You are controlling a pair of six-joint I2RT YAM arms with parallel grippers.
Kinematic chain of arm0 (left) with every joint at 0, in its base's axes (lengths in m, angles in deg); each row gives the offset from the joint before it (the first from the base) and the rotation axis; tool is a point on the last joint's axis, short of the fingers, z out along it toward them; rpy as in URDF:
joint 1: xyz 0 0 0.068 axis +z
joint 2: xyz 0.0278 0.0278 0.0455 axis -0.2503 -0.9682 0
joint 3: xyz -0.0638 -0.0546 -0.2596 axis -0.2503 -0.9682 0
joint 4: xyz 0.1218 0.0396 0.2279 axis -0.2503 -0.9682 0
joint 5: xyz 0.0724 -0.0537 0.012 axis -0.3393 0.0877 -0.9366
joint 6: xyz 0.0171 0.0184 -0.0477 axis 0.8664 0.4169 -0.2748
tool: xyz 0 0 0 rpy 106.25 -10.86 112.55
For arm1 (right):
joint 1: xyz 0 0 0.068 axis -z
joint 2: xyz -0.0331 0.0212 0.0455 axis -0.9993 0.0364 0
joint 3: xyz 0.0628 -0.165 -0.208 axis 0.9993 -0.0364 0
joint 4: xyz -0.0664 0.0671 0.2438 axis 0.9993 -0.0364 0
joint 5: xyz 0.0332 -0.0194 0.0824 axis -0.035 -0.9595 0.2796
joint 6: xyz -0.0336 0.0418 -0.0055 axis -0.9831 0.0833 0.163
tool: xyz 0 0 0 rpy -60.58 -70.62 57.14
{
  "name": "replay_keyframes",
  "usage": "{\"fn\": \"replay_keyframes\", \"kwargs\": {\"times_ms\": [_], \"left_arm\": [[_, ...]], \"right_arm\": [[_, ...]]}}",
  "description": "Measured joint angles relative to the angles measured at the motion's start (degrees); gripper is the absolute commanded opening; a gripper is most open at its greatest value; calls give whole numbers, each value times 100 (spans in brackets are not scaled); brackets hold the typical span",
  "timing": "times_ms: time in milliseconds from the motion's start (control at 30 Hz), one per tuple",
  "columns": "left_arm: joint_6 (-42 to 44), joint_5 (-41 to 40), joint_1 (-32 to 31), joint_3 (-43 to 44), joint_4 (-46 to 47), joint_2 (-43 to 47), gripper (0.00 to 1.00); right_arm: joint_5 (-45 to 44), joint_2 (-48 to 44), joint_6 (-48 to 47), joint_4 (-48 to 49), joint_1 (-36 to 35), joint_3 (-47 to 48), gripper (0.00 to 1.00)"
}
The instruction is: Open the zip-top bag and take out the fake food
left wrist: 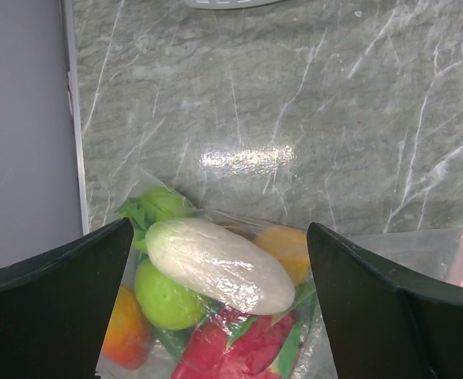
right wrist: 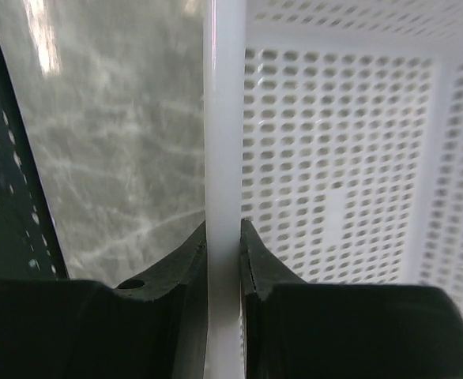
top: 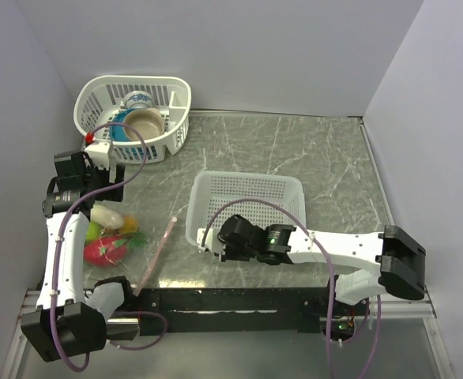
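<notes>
I will swing my left gripper back and down, turning it, onto the zipper's middle part (top: 158, 253), since the pale pink zipper lies clear of the fake food.
The zip-top bag (top: 125, 237) lies flat at the table's left side, its pale pink zipper strip (top: 164, 241) pointing to the near edge. Through the clear plastic (left wrist: 421, 245) the fake food shows: a white oblong (left wrist: 220, 264), a green round (left wrist: 168, 296), an orange (left wrist: 288, 249), a red-orange piece (left wrist: 125, 328) and a pink-red dragon fruit (left wrist: 239, 347). My left gripper (left wrist: 220, 229) hangs open above the bag's far end, holding nothing. My right gripper (right wrist: 223, 237) is shut on the rim (right wrist: 223, 118) of the rectangular white mesh basket (top: 247, 197).
A round white basket (top: 168, 91) with bowls and a cup stands at the back left. The left wall (left wrist: 22, 126) runs close beside the bag. A black rail (top: 231, 300) lines the near edge.
</notes>
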Motion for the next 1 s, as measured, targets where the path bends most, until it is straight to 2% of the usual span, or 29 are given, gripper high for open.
{"fn": "replay_keyframes", "kwargs": {"times_ms": [67, 133, 200, 367, 400, 467, 500, 633, 667, 700, 767, 900, 1000], "left_arm": [[0, 0, 2, 0, -2, 0, 99], [2, -2, 2, 0, -2, 2, 99], [4, -2, 2, 0, -4, 2, 99], [63, 90, 7, 0, -87, 0, 99], [101, 184, 7, 0, -142, 0, 99], [195, 417, -68, 4, -385, -7, 99], [221, 457, -234, 4, -527, -7, 99], [186, 164, -1606, -208, -544, 205, 99], [133, 17, -2385, -348, -505, 310, 99], [96, -162, -2883, -468, -496, 396, 99], [-20, -468, -3545, -645, -490, 444, 99], [-321, -1403, -4395, -1202, -212, 398, 99], [-485, -1882, -4721, -1532, -210, 398, 99]], "right_arm": [[-61, 22, -92, -42, -24, -151, 1], [-142, 7, -133, -55, -31, -151, 15], [-238, 7, -157, -66, -31, -155, 24], [-758, 15, -101, -188, -31, -164, 34], [-887, 13, -48, -258, -26, -164, 41], [-1078, -50, 109, -374, -20, -164, 84], [-1108, -146, 184, -409, -20, -162, 100], [-1113, -846, 431, -461, -17, 2, 100], [-1106, -1019, 516, -424, -17, 98, 100], [-1106, -1178, 575, -350, -17, 190, 100], [-1106, -1403, 737, -212, -17, 271, 100], [-1270, -1755, 1307, -81, -17, 278, 100], [-1499, -1967, 1786, -79, -17, 282, 100]]}}
